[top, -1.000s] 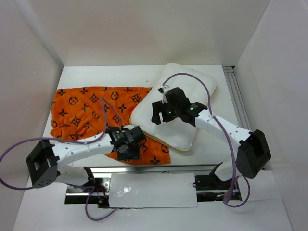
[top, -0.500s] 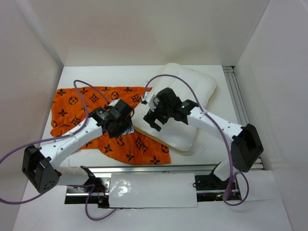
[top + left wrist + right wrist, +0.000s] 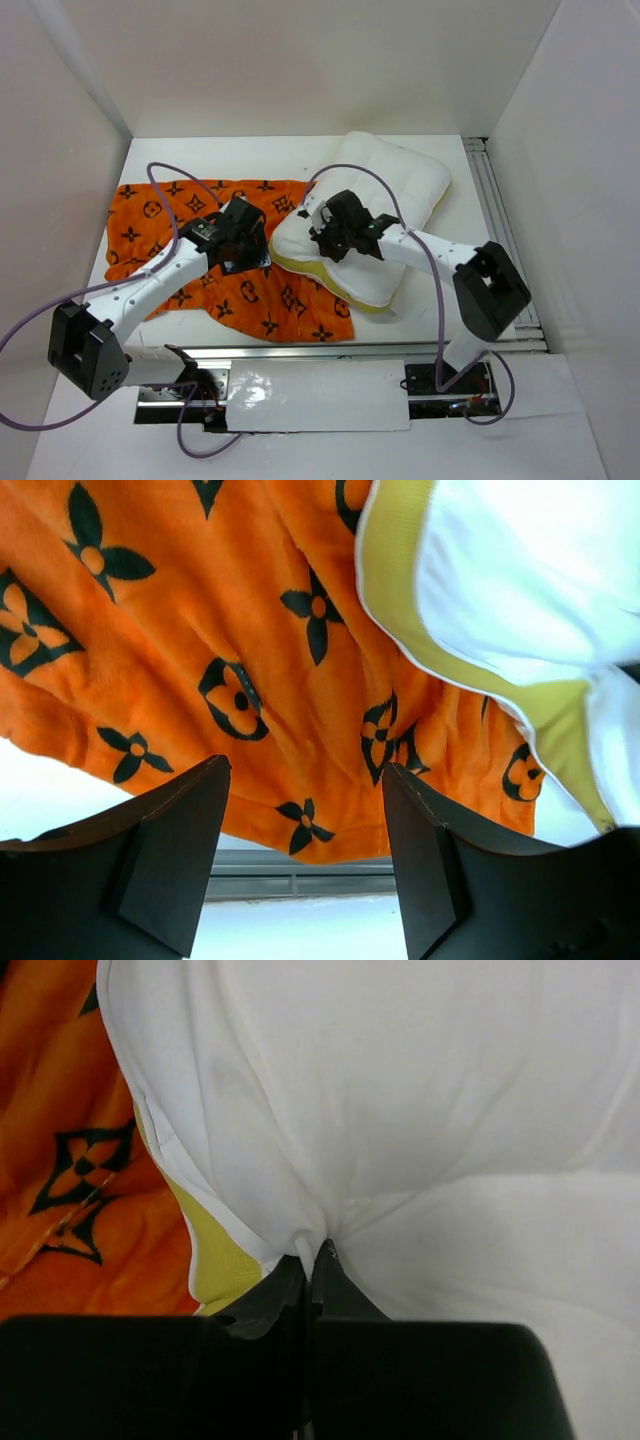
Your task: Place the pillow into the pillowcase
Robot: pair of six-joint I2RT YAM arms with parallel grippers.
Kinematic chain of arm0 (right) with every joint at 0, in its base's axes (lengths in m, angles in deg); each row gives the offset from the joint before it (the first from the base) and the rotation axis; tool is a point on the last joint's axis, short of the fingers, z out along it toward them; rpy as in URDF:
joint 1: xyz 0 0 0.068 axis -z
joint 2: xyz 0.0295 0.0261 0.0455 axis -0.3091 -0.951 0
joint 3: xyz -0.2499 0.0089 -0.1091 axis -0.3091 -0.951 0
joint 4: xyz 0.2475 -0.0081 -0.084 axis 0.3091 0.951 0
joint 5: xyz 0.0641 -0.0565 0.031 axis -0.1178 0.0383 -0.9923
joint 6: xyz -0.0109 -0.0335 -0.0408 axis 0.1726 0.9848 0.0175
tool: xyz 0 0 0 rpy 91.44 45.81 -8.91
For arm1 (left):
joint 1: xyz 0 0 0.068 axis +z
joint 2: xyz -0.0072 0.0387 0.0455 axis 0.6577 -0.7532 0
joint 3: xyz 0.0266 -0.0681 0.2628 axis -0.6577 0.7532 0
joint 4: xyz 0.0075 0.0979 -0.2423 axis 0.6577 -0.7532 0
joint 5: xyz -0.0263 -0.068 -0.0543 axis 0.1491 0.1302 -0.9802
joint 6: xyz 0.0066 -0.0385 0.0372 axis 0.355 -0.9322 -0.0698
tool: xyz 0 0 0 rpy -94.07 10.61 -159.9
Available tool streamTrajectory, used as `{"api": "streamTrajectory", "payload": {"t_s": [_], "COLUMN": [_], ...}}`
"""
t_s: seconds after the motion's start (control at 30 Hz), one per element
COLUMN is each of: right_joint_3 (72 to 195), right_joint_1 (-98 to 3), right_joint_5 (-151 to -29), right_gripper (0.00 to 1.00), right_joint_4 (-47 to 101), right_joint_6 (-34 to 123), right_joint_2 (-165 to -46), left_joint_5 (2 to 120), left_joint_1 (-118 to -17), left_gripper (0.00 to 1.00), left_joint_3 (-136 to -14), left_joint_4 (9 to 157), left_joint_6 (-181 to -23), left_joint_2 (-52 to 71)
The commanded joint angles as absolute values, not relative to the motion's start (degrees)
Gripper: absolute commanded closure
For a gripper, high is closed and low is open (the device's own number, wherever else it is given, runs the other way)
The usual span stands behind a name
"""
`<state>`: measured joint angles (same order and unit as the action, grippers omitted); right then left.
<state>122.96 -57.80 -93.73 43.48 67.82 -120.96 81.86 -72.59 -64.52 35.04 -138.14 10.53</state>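
Note:
I will next lower my left gripper's empty fingers outward and down onto the pillowcase hem by the pillow's yellow seam.
The white quilted pillow [image 3: 385, 215] lies tilted at centre right, its lower left corner lifted so the yellow seam shows [image 3: 215, 1250]. My right gripper [image 3: 322, 237] is shut on a pinch of the pillow's white fabric [image 3: 400, 1110] near that corner. The orange pillowcase [image 3: 190, 245] with brown motifs lies flat to the left, partly under the pillow. My left gripper [image 3: 252, 262] hovers open over the pillowcase [image 3: 200, 660] just left of the pillow's raised edge [image 3: 500, 590], nothing between its fingers [image 3: 170, 860].
White walls enclose the table on three sides. A metal rail [image 3: 505, 230] runs along the right edge and another [image 3: 300, 350] along the front. Purple cables [image 3: 170, 180] loop above both arms.
My right gripper slid to the pillow's lower left corner and shut on its fabric, lifting that edge. My left gripper travelled from the pillowcase's front edge up to beside the pillow.

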Motion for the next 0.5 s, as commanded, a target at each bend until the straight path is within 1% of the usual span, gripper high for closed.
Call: {"api": "streamTrajectory", "payload": {"t_s": [0.0, 0.03, 0.13, 0.23, 0.3, 0.47], "right_joint_3": [119.3, 119.3, 121.2, 123.2, 123.9, 124.4], "right_joint_1": [-55.2, -51.8, -46.5, -44.2, -42.4, -38.8], "right_joint_5": [-86.2, -87.3, -88.9, -87.2, -87.1, -92.6], "right_gripper": [1.0, 1.0, 1.0, 1.0, 1.0, 1.0], "right_joint_4": [34.0, 33.5, 34.4, 38.0, 38.7, 38.2], "right_joint_6": [57.9, 56.5, 52.3, 49.7, 49.2, 47.8], "right_joint_2": [-109.9, -107.5, -101.3, -100.1, -100.1, -100.1], "left_joint_5": [81.0, 81.0, 79.5, 80.6, 81.3, 82.9], "left_joint_1": [-72.1, -72.1, -72.1, -72.1, -72.1, -72.6], "left_gripper": [0.25, 0.25, 0.25, 0.28, 0.28, 0.3], "left_joint_3": [-66.0, -66.0, -66.0, -67.8, -69.6, -76.8], "left_joint_4": [38.1, 38.8, 42.4, 43.8, 43.8, 44.3], "left_joint_6": [-135.4, -135.4, -134.8, -134.8, -134.8, -136.0], "left_joint_2": [8.3, 7.5, 4.0, -0.2, -4.7, -13.3]}}
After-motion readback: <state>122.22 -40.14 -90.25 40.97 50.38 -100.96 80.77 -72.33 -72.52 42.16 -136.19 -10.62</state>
